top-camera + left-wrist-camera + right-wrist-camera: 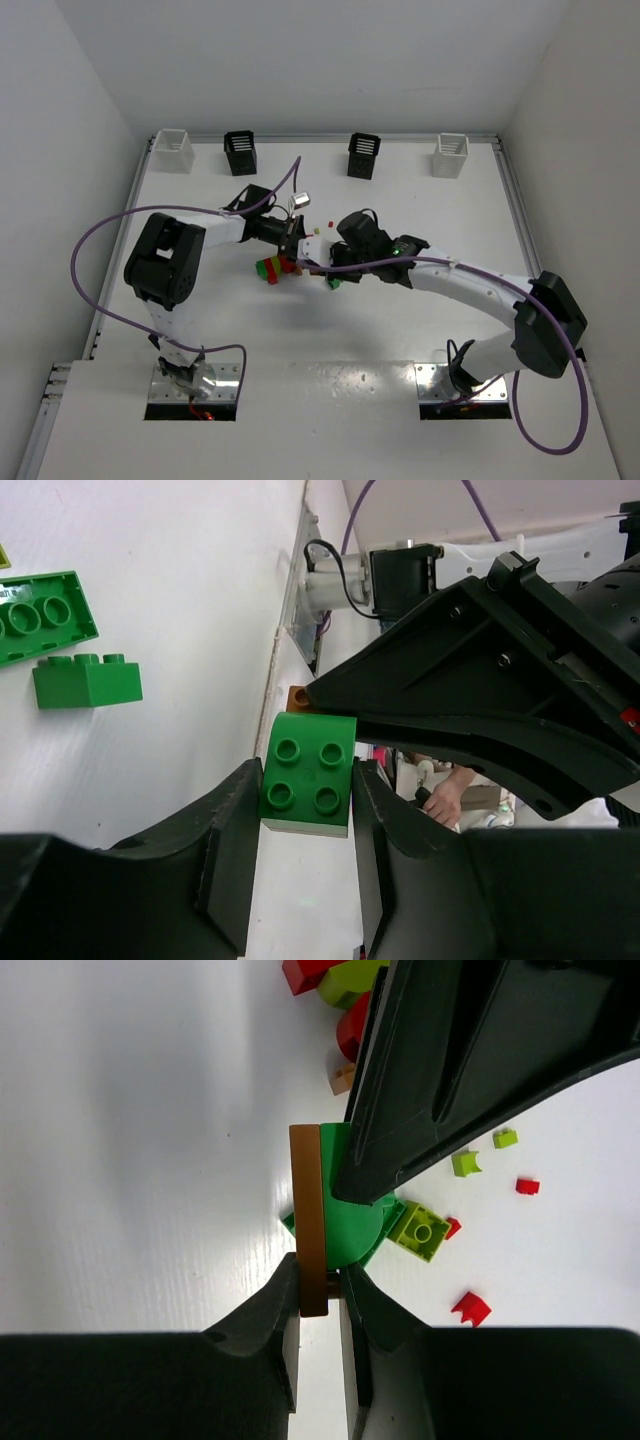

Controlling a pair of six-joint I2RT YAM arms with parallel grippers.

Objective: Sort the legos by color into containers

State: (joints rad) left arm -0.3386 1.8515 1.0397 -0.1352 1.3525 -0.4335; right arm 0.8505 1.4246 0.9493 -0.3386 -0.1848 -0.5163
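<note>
My left gripper should next pull the green brick outward off the orange-brown plate. It will then tilt down and go lower to the table beside small bits [319, 230].
My left gripper [306, 798] is shut on a green brick [308, 765], with an orange-brown plate [298, 695] stuck to its far side. My right gripper [321, 1282] is shut on that same orange-brown plate [309, 1215], which is joined to the green brick [352, 1232]. The two grippers meet over the middle of the table, the left [298, 243] and the right [320, 262]. A clump of red, green and yellow-green legos [272, 268] lies just left of them. Two white bins [174, 150] [451, 155] and two black bins [241, 153] [364, 155] line the far edge.
Loose legos lie under the grippers: a yellow-green brick [421, 1230], red bits [471, 1307] and small yellow-green bits [466, 1163]. Two green bricks [87, 681] [40, 615] lie on the table in the left wrist view. Purple cables loop from both arms.
</note>
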